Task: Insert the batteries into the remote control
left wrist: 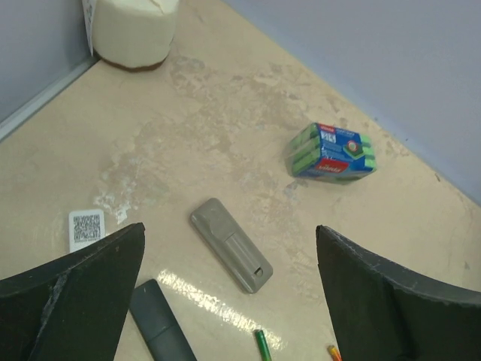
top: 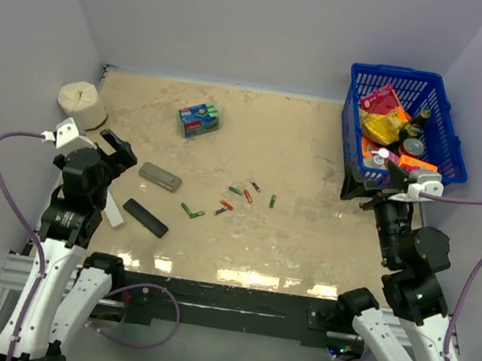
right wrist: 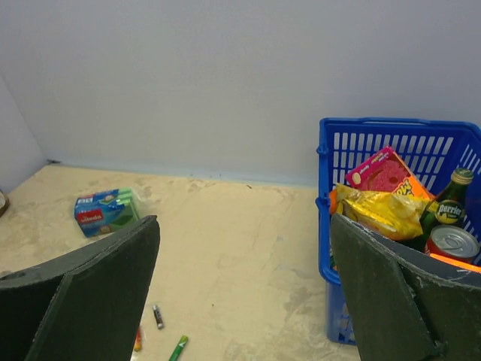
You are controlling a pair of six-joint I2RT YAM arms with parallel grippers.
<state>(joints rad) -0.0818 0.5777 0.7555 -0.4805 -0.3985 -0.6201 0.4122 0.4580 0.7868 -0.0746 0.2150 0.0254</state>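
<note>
The open left gripper lowers, fingers tilting downward, onto the black remote's half nearer the batteries next, because the remote lies flat with both long sides clear.
The black remote control lies flat near the table's front left; its end shows in the left wrist view. Several small batteries, green and orange-red, are scattered at mid-table; one green cell shows in the left wrist view, and a dark one and a green one in the right wrist view. My left gripper is open and empty above the table, left of the remote. My right gripper is open and empty beside the blue basket.
A grey remote lies behind the black one. A white remote lies by the left arm. A blue-green packet sits at the back. A blue basket of groceries stands at the back right. A white roll stands in the back left corner.
</note>
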